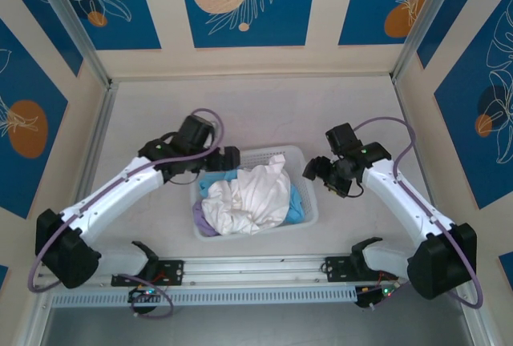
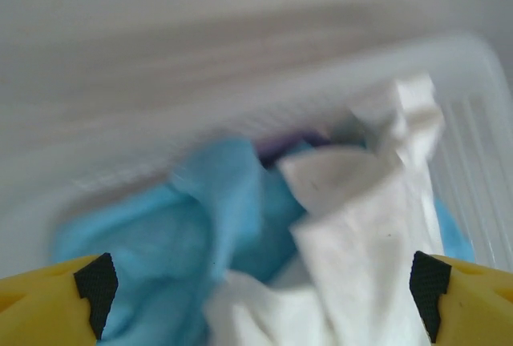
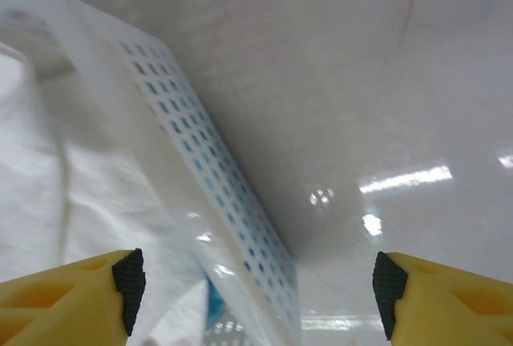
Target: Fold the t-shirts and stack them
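I will next move my open left gripper down and across the basket (image 1: 307,190) onto the bunched fold of white t-shirt (image 1: 250,196), because that shirt is on top of the pile.
Crumpled t-shirts fill a white lattice basket (image 1: 307,190) mid-table. The white t-shirt (image 1: 250,196) lies on top, a light blue one (image 1: 215,179) shows at the back left and right, and a lavender one (image 1: 202,223) peeks out at the front left. My left gripper (image 1: 228,158) hovers open over the basket's back left; in its wrist view the blue shirt (image 2: 192,226) and white shirt (image 2: 361,234) lie between its yellow fingers (image 2: 48,302). My right gripper (image 1: 314,172) stands open at the basket's right wall (image 3: 212,178), one finger on each side of the rim.
The pale tabletop (image 1: 264,110) stretches behind and to both sides of the basket. Metal frame posts (image 1: 413,34) and patterned blue walls close in the workspace. A rail (image 1: 248,274) with the arm bases runs along the near edge.
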### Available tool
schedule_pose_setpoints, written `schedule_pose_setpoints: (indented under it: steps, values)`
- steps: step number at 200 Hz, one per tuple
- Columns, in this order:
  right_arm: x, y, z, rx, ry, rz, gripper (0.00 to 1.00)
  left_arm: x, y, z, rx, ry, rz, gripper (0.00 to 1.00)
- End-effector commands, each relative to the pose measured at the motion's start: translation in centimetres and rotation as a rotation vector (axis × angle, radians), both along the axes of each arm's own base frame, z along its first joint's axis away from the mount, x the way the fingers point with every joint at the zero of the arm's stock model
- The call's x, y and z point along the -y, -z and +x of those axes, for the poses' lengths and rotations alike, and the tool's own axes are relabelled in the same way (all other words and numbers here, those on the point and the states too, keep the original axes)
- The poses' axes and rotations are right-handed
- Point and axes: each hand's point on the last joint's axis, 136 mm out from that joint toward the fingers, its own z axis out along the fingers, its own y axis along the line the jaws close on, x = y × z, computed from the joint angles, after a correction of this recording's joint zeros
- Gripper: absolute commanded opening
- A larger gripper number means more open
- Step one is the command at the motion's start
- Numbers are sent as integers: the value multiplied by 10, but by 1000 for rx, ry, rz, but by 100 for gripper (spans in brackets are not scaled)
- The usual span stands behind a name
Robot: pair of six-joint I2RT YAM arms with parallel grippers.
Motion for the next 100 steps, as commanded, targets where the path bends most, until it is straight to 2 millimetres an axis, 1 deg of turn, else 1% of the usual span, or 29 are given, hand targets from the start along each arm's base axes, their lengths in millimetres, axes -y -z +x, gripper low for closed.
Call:
schedule_pose_setpoints:
  steps: [1, 13, 23, 40, 62, 68, 75, 87, 100]
  values:
    - [8, 4, -21, -85, -16, -48, 78, 12, 20, -47, -113, 166, 186, 95]
    - [5, 6, -20, -87, -28, -37, 78, 27, 28, -60, -146, 236, 235, 91]
    - [3, 7, -20, -90, -33, -33, 78, 36, 34, -65, -151, 270, 282, 87]
    - [-2, 9, -20, -92, -42, -20, 77, 47, 44, -67, -154, 291, 359, 80]
    - [-7, 13, -21, -97, -59, -11, 76, 58, 54, -62, -160, 284, 420, 68]
    - [-7, 15, -21, -101, -62, -12, 76, 61, 57, -61, -163, 287, 426, 63]
    - [-8, 17, -21, -107, -64, -12, 75, 65, 59, -59, -163, 286, 431, 54]
    - [-9, 19, -22, -116, -64, -12, 73, 69, 58, -54, -156, 282, 438, 34]
    - [-9, 21, -21, -119, -67, -13, 71, 73, 51, -48, -128, 278, 441, 11]
